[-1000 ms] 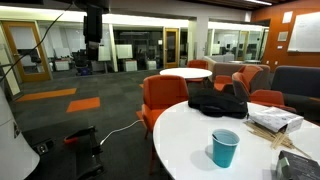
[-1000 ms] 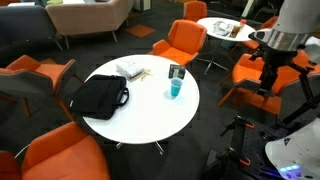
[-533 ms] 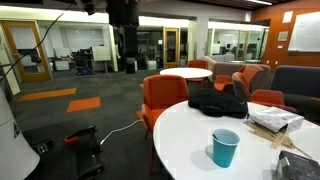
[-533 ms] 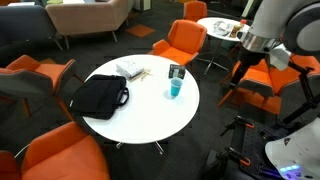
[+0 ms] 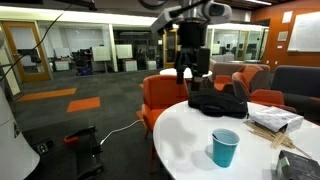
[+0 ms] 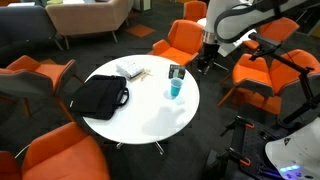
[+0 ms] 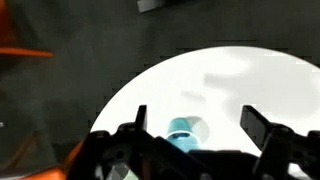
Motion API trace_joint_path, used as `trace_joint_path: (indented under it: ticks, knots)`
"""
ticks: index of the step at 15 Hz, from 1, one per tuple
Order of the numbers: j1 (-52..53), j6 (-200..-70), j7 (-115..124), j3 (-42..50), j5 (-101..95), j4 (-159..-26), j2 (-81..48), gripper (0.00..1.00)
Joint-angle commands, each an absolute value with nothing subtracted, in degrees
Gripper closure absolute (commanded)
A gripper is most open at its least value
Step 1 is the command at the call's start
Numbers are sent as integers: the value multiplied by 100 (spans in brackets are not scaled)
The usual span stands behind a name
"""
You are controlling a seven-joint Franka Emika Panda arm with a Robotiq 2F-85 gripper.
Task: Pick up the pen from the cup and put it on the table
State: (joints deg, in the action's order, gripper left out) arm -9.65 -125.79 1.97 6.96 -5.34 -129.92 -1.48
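My gripper will move outward over the table, then lower to the pen (image 5: 225, 136) (image 7: 180, 127) in the cup's opening, since the gripper's fingers hang high beyond the table's edge.
The teal-blue cup (image 5: 225, 147) stands on the large round white table (image 5: 190, 135), near its edge. It shows in both exterior views (image 6: 176, 88) and in the wrist view (image 7: 182, 130). The pen does not show clearly in any view. My gripper (image 5: 188, 70) is open and empty. It hangs in the air beyond the table's edge, well above and away from the cup (image 6: 203, 60). In the wrist view its two fingers (image 7: 195, 122) stand wide apart with the cup low between them.
A black laptop bag (image 6: 98, 95), a white box with thin wooden sticks (image 6: 131, 70) and a small dark device (image 6: 176, 71) lie on the table (image 6: 150, 110). Orange chairs (image 6: 178, 40) ring it. A smaller white table (image 6: 222, 27) stands behind.
The arm has swung across towards the table. The gripper now hangs close to the table's edge, nearer the cup. It stays open.
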Motion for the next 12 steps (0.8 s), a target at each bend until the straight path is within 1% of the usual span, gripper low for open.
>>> trace_joint_path:
  ticks: [1,5,7,8,10,11,12]
  knots:
    - [-901,-12470,222,728,-447,-11383,-1795,0]
    - [-991,-12267,243,656,-70,-9728,-3396,0]
    - [-1026,-12146,267,642,65,-9161,-3943,0]
    - [-1050,-12116,272,631,138,-8947,-4150,3]
    - [-1076,-11993,318,626,245,-8579,-4475,18]
    - [-1095,-11936,311,616,305,-8437,-4599,32]
    - [-1112,-11872,313,610,349,-8309,-4698,41]
